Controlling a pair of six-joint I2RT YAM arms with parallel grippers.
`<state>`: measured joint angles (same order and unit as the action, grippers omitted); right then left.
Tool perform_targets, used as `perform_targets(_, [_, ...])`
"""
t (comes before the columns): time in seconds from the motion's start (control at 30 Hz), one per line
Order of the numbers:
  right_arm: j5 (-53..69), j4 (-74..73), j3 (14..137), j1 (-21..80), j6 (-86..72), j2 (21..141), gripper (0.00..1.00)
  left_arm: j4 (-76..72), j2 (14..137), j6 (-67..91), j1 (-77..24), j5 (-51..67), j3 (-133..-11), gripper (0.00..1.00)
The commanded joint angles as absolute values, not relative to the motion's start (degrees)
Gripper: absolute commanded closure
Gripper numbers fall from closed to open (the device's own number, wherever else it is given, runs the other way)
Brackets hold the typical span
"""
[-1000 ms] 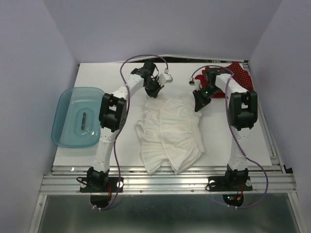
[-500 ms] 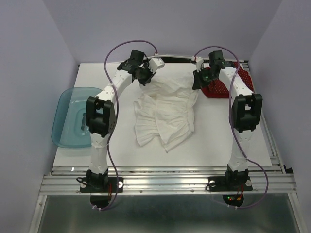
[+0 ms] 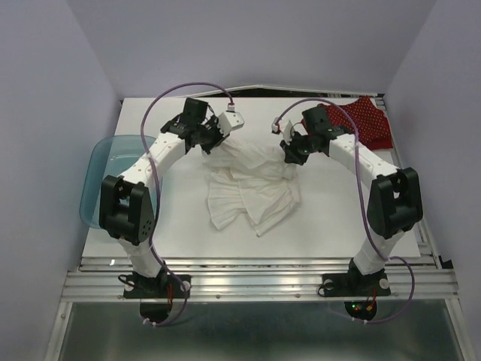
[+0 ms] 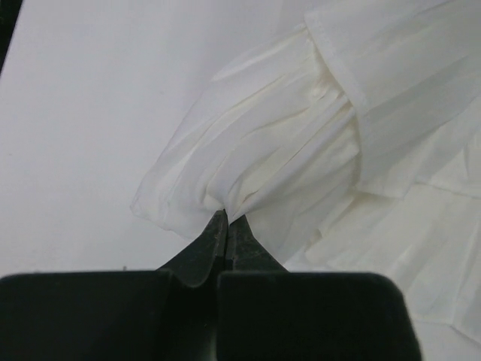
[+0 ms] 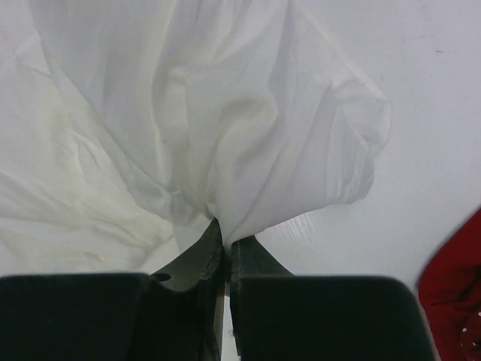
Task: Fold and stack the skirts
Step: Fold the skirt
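Note:
My right gripper holds the pinched corner, and the skirt's lower layer is spread out nearer my base. My right gripper will next move back over that layer's side edge and let go of the corner.
The white pleated skirt is partly lifted over the middle of the table. My left gripper is shut on its upper left corner; the left wrist view shows the cloth pinched at the fingertips. My right gripper is shut on the skirt's upper right corner, and the right wrist view shows the fabric gathered at the gripper. The red polka-dot skirt lies at the back right corner, with its edge also in the right wrist view.
A translucent teal tub stands at the table's left edge, partly behind my left arm. The table has walls close on the left, right and back. A metal rail runs along the near edge.
Both grippers went to the back of the table with the white skirt's top corners, then came back toward the middle. The skirt's upper part is now held up off the table.

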<state>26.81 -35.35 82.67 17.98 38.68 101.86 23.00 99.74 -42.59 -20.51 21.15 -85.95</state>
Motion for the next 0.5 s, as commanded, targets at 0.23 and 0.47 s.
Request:
perform_targets(0.23, [19.69, -23.21, 67.86, 23.29, 45.52, 91.94, 0.98, 8.18, 80.26, -49.48, -23.72, 17.59, -55.85, 1.00])
perform_targets(0.47, [18.02, -21.97, 61.79, 26.10, 46.49, 88.51, 0.68, 3.96, 75.24, -50.36, -29.79, 13.80, -44.92, 0.86])
